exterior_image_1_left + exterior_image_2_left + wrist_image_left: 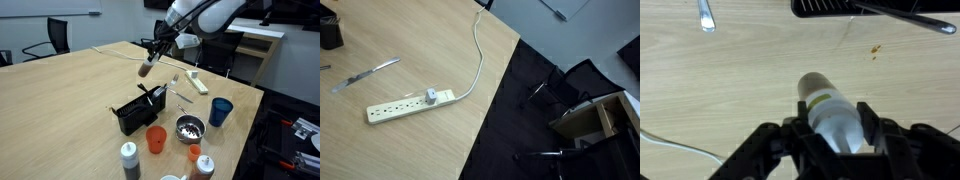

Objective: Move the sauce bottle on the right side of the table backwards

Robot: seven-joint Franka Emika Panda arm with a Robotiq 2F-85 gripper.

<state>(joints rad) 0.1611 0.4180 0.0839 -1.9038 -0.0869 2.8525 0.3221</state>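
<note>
My gripper brings the sauce bottle down onto the table behind the black rack next and opens.
The sauce bottle (830,112) is small, slim and grey-brown with a white cap. My gripper (832,125) is shut on it, a finger on each side. In an exterior view the gripper (152,58) holds the bottle (146,68) in the air above the light-brown wooden table (70,100), behind the black rack. The bottle hangs tilted below the fingers. The table also shows in the wrist view (740,70) under the bottle.
A black rack (138,110) with utensils, a dark blue cup (220,110), an orange cup (156,138), a metal bowl (189,127), a grey bottle (129,160) and an orange bottle (204,166) stand near the front. A power strip (405,106) with its cable (478,60) lies near the table edge.
</note>
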